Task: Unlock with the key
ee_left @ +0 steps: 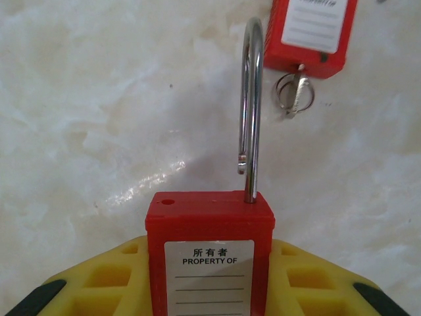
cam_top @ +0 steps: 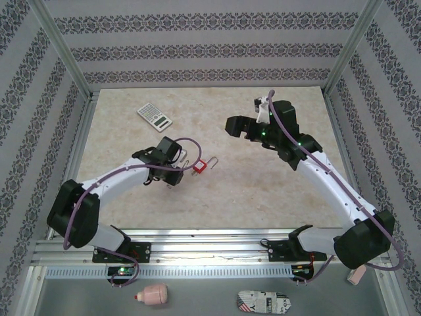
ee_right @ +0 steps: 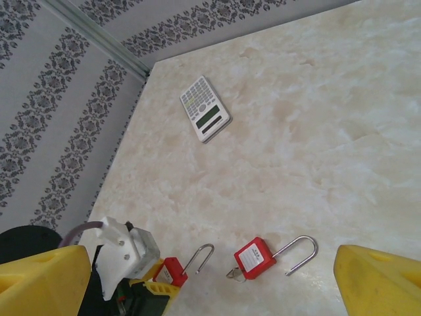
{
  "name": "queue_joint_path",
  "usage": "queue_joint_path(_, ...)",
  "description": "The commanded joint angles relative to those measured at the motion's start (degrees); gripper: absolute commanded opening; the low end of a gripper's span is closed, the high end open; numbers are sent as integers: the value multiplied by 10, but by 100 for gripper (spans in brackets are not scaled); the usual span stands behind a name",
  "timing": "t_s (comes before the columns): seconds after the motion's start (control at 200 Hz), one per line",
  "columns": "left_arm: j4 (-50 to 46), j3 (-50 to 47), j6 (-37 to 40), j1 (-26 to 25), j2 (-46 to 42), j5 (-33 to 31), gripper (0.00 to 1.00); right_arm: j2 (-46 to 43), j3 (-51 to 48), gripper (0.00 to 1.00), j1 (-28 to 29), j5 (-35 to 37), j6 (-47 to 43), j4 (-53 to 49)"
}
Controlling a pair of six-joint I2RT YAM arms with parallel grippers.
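The held padlock already has its shackle open, so the left gripper will next move away from the loose padlock, lower to the tabletop and release the held padlock.
My left gripper is shut on a red padlock, held by its body between the yellow fingers. Its steel shackle stands popped open, with the free end out of the body. A second red padlock lies on the table just beyond, its shackle also open. The small silvery key, on a wire ring, sticks out of this lock's bottom end. In the right wrist view I see both locks, the held one and the loose one with the key. My right gripper hangs open and empty above the table, well apart from them.
A white calculator lies at the back left of the marble table. Patterned walls and metal posts close in the sides. The left gripper sits low beside the loose padlock. A pink object lies below the front rail.
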Motion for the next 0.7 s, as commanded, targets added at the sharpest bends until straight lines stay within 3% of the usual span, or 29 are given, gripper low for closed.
queue_joint_path(0.0,-21,24,-11,19,25,26,0,-8,-6,96,-6,-10,-18,11)
queue_joint_path(0.475,-40,57,-1,72,121,34,0,-18,-13,98,-9,-18,-29,11)
queue_joint_path(0.694,-48,69,1,80,151,-12,0,-29,-21,98,-11,-23,-39,8)
